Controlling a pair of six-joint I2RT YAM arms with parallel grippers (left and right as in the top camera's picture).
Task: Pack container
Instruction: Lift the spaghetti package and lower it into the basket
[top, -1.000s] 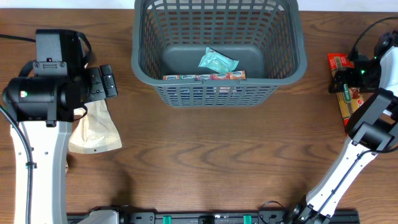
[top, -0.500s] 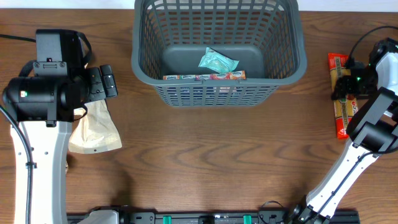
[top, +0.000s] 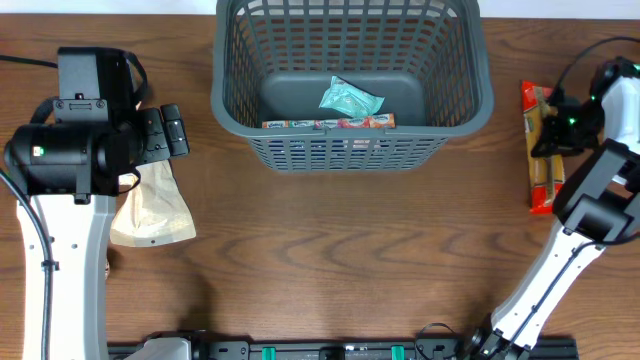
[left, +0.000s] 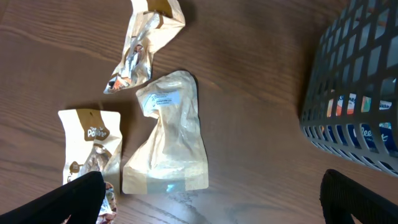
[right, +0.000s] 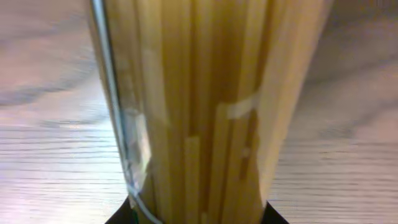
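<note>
I will next lift the spaghetti (top: 538, 170) with my right gripper over the container's side. Then I will turn it and lower it where the long colourful packet (top: 328, 123) lies, left in the overhead view.
The container (top: 216, 95), a dark grey lattice basket, stands at the back middle of the table; its wall (left: 360, 93) also fills the right of the left wrist view. Inside lie a teal packet (top: 350, 98) and a long colourful packet (top: 328, 123). At the far right my right gripper (top: 555, 125) is shut on a long packet of spaghetti (top: 538, 170). The wrist view shows the pasta (right: 205, 93) filling the gap between the dark fingers of that gripper (right: 199, 214). My left gripper (top: 165, 132) hangs open and holds nothing above a tan pouch (top: 152, 205), its jaws (left: 211, 205) wide apart.
Under the left arm lie the plain tan pouch (left: 168, 137), a crumpled brown-and-white pouch (left: 146, 43) and a printed snack pouch (left: 90, 143). Bare wooden table lies between the basket's front wall and the near edge.
My right gripper has closed on the spaghetti packet, and the packet has shifted a little left and towards the back, turning straighter. The left arm has not moved.
</note>
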